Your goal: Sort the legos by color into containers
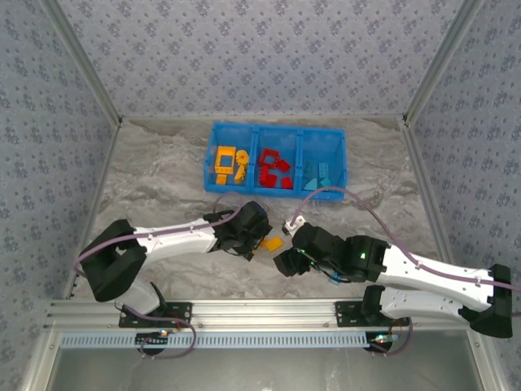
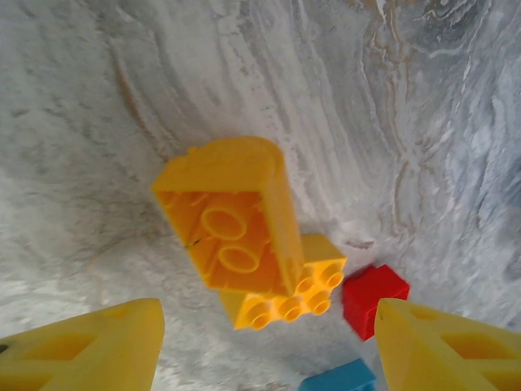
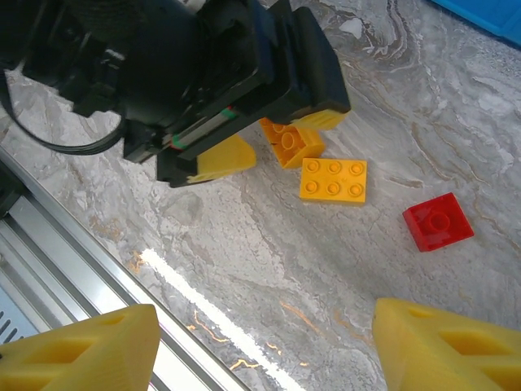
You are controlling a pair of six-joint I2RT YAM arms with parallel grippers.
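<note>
My left gripper is to lower next onto the tipped orange brick, with its open fingers going on either side of the brick's long sides. That tipped brick leans uncovered on the flat orange brick.
The blue container stands at the back of the table, with orange-yellow legos in its left compartment, red legos in the middle and light blue legos on the right. On the table near the front, an orange brick is tipped so its hollow underside shows, leaning on a flat orange brick. A red brick and a light blue brick lie beside them. My left gripper is open just over the tipped brick. My right gripper is open over bare table, to the side of the bricks.
The left arm's black wrist looms close in front of my right gripper. The metal rail of the table's near edge runs just beneath the right gripper. Patterned walls enclose the table on three sides.
</note>
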